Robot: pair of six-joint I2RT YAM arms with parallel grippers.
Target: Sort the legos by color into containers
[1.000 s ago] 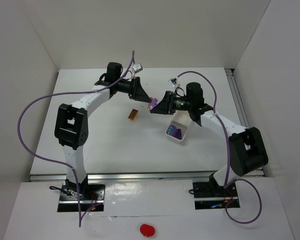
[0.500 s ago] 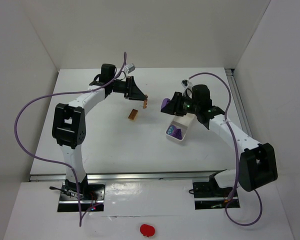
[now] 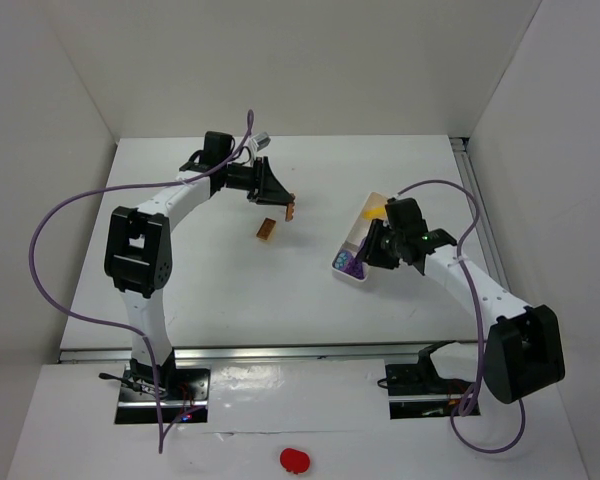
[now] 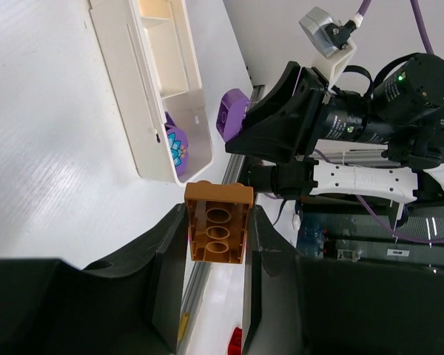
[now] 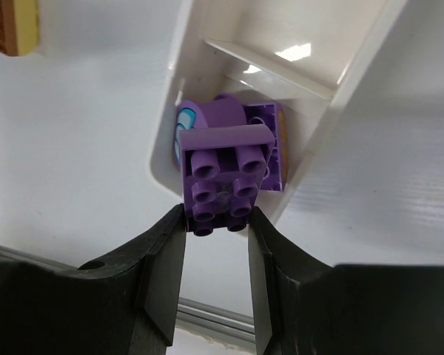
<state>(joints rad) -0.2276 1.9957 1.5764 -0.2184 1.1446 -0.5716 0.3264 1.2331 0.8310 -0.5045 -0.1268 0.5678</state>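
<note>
Next, my right gripper lowers slightly toward the white container's near section (image 3: 349, 266) (image 5: 228, 113) and releases the purple lego, as that section with other purple legos lies below.
My left gripper (image 3: 288, 207) (image 4: 216, 238) is shut on an orange lego (image 4: 218, 222), held off the table at the back centre. My right gripper (image 3: 361, 258) (image 5: 217, 222) is shut on a purple lego (image 5: 226, 174), studs toward the camera. It hangs just above the near end of the white container (image 3: 353, 238) (image 5: 179, 74). That near compartment holds other purple legos (image 3: 350, 266) (image 5: 270, 148). Something yellow (image 3: 378, 208) lies in the container's far end. Another orange lego (image 3: 267, 229) (image 5: 11, 26) lies on the table between the arms, with a yellow edge showing.
The container (image 4: 126, 81) has several compartments in a row, the middle ones bare. A grey rail (image 3: 475, 190) runs along the table's right edge. White walls enclose the table at the left, back and right.
The two grippers were together at mid-table and have drawn apart. The right one carried the purple lego right and down over the container. The left pulled slightly back with the orange lego.
</note>
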